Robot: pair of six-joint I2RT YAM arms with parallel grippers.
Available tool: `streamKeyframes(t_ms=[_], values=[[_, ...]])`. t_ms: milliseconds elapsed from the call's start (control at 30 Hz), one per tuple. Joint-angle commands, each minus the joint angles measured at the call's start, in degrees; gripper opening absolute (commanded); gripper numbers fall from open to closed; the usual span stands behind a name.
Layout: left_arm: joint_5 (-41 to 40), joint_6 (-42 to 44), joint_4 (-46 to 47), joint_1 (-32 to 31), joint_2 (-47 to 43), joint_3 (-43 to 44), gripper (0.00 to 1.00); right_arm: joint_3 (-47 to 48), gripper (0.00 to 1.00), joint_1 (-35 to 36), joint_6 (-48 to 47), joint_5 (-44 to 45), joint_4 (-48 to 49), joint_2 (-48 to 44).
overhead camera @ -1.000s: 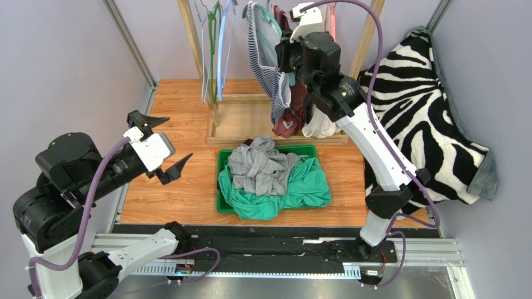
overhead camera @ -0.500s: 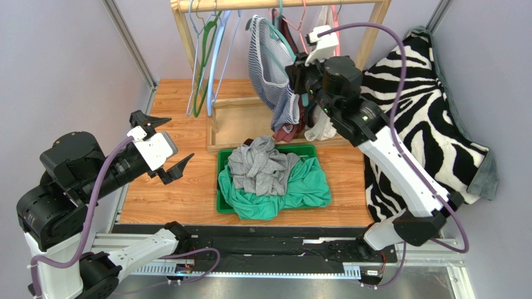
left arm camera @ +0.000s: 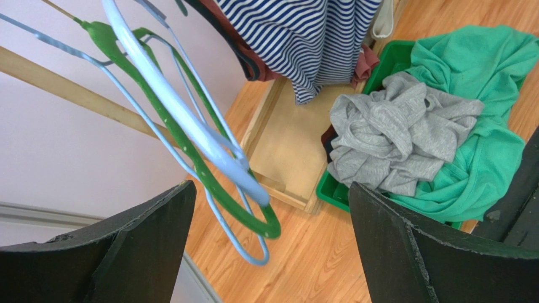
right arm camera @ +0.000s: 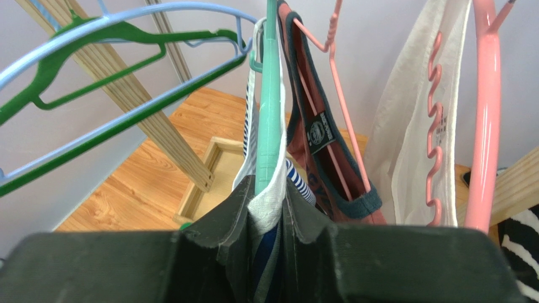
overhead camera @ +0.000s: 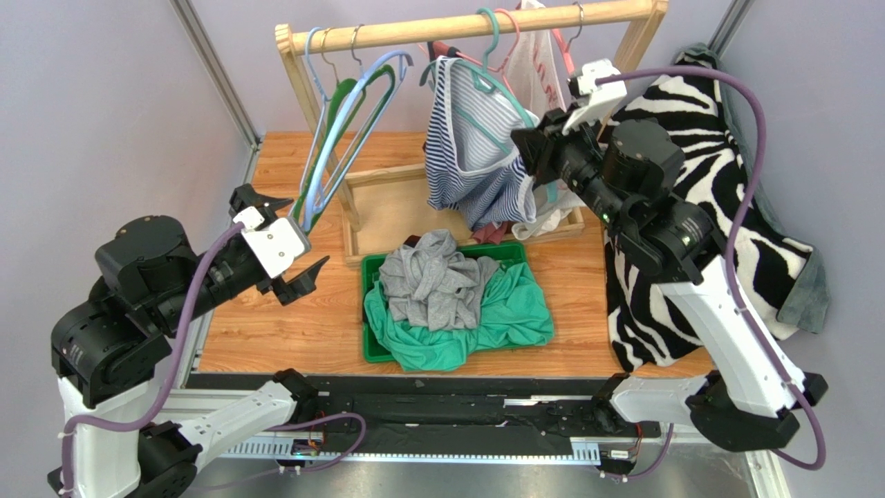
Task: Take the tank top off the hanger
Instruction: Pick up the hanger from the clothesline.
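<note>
The robot next needs to carry the tank top's strap in its right gripper toward the blue and green empty hangers and let go of it, because its open left gripper is on that side.
A blue-and-white striped tank top (overhead camera: 470, 156) hangs on a teal hanger (overhead camera: 488, 78) from the wooden rail (overhead camera: 467, 23). My right gripper (overhead camera: 532, 130) is shut on the tank top's shoulder strap (right arm camera: 269, 202) together with the teal hanger arm (right arm camera: 268, 120). My left gripper (overhead camera: 286, 244) is open and empty, raised high over the table at the left, beside the blue and green empty hangers (left arm camera: 190, 120). The striped top also shows in the left wrist view (left arm camera: 303, 38).
A green bin (overhead camera: 514, 249) holds a grey garment (overhead camera: 431, 280) and a green garment (overhead camera: 509, 311). A maroon top (right arm camera: 316, 132) and a white garment (right arm camera: 411, 126) hang on pink hangers. A wooden tray base (overhead camera: 390, 202) lies under the rail. A zebra blanket (overhead camera: 717, 187) lies at the right.
The rack with its hangers has tilted toward me and the right arm has drawn back with the strap. The empty hangers have swung toward the left gripper.
</note>
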Motion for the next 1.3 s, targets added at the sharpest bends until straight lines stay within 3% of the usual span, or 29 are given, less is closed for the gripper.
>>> streamKeyframes(t_ms=[0,267,667,867,967,1000,1033,1133,1267], values=[[-1.1,-1.4,3.5,0.4,0.7,-0.6,0.99,-4.2,0.00,0.7,-0.1,-1.8,-0.3,-7.6],[-1.2,-2.3,4.4,0.4,3.0,0.9,0.99,-7.6,0.00,0.7,-2.8,-3.5,6.3,-1.1],[-1.7,-2.5,4.3,0.7,2.8,1.0,0.99,7.0,0.00,0.6,-7.4,-1.0,10.3,15.2],[-2.2,-2.1,4.3,0.8,2.5,0.7,0.99,18.0,0.00,0.8,-3.9,-4.9,3.1,23.1],[-2.3,-2.1,4.4,0.8,2.6,0.2,0.99,23.8,0.10,0.7,-1.9,-5.9,-0.6,27.8],[-2.2,-2.1,4.5,0.8,2.5,0.2,0.99,25.2,0.16,0.8,-1.7,-6.4,-2.7,30.0],[-2.4,-2.1,4.4,0.8,2.5,0.1,0.99,26.4,0.28,0.8,-1.6,-6.4,-3.6,31.1],[-2.4,-2.0,4.4,0.8,2.3,0.1,0.99,31.1,0.41,0.7,-1.5,-6.6,-6.4,34.3],[-2.4,-2.0,4.2,0.8,1.8,0.1,0.99,35.4,0.42,0.5,-1.3,-5.7,-8.1,37.0]])
